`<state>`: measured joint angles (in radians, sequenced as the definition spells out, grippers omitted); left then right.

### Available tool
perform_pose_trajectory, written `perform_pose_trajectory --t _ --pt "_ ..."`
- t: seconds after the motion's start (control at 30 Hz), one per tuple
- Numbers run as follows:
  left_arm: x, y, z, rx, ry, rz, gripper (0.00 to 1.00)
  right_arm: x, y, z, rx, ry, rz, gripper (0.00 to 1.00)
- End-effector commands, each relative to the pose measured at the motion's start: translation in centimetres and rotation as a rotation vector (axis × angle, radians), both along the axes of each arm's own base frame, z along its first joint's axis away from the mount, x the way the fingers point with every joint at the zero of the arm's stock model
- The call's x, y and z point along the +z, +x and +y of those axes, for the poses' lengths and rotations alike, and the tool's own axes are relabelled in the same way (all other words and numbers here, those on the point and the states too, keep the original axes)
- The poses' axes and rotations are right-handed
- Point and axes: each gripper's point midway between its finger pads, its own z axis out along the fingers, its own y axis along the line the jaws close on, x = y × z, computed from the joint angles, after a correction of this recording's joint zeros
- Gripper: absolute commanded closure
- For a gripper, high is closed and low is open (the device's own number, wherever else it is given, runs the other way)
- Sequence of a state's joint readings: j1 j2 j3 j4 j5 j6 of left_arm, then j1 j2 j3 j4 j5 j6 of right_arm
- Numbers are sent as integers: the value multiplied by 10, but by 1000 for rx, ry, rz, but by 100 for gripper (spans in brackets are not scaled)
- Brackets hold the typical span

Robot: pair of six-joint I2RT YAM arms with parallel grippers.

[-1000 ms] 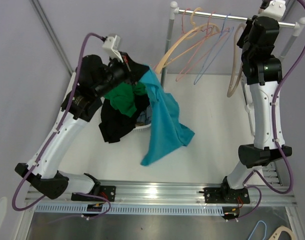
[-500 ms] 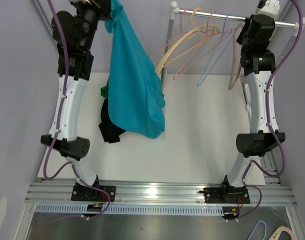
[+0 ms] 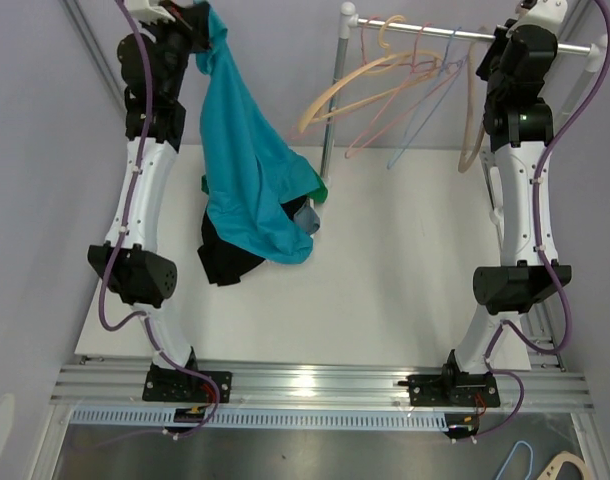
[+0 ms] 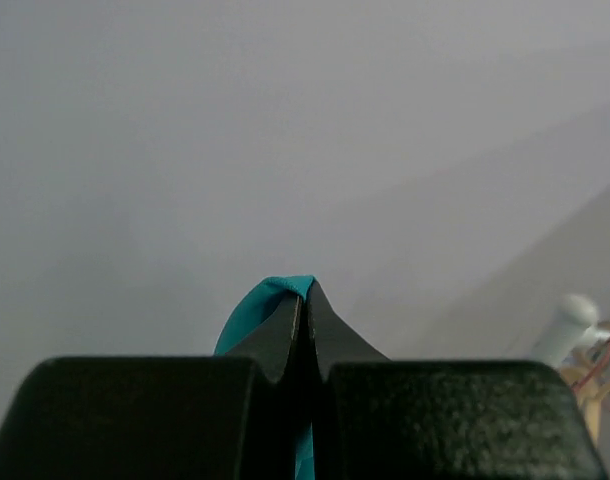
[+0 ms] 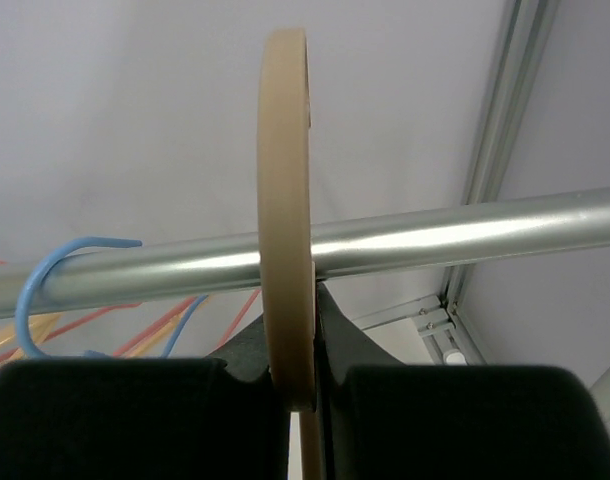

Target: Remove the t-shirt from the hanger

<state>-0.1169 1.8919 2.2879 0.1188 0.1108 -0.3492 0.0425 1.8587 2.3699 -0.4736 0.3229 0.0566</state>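
I will next move my right gripper down, slightly toward the blue hanger, to set the beige hanger's hook down there, as it curves high above the bar.
A teal t-shirt hangs from my left gripper, which is raised high at the back left and shut on the shirt's top edge. Its lower end drapes over a clothes pile on the table. In the left wrist view a fold of teal cloth shows pinched between the closed fingers. My right gripper is up at the silver rail and shut on a beige hanger. In the right wrist view the hanger's hook loops over the rail.
Several empty hangers hang on the rail: a beige one, pink ones and a blue one. A pile of black and green clothes lies on the white table at the left. The rail's post stands at the back centre.
My left gripper has swung, already raised, to high at the back left, bringing the teal t-shirt over the clothes pile. The right arm has stayed at the rail.
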Motion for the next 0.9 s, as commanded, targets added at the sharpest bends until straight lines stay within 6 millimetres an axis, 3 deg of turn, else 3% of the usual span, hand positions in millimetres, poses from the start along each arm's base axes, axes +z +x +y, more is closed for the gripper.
perform_pose_trajectory --t 0.0,0.1,0.17,0.2,0.27,0.3,0.4,0.53,0.7,0.87 --pt "-61 24 0 -64 -81 167 99 31 0 4 32 16 -115 100" --pt "-168 45 -9 -101 -184 434 99 33 3 9 57 21 -125 100" --pt "-214 42 -7 -32 -277 587 99 32 6 10 63 24 -126 100" --pt "-269 30 -8 -1 -318 711 99 32 7 10 68 25 -124 100" --pt "-297 16 -19 33 -359 772 99 30 10 7 65 28 -121 100" --pt "-342 0 -21 52 -371 861 99 28 11 7 70 33 -118 100" --pt "-394 -21 -41 46 -378 974 99 18 19 7 85 46 -98 100" --pt "-433 -36 -60 -1 -363 1067 99 -2 29 10 108 67 -49 100" --pt "-444 -51 -74 19 -320 1084 99 -15 27 15 129 98 -13 100" --pt "-469 -58 -74 27 -308 1137 99 -37 24 18 132 104 39 100"
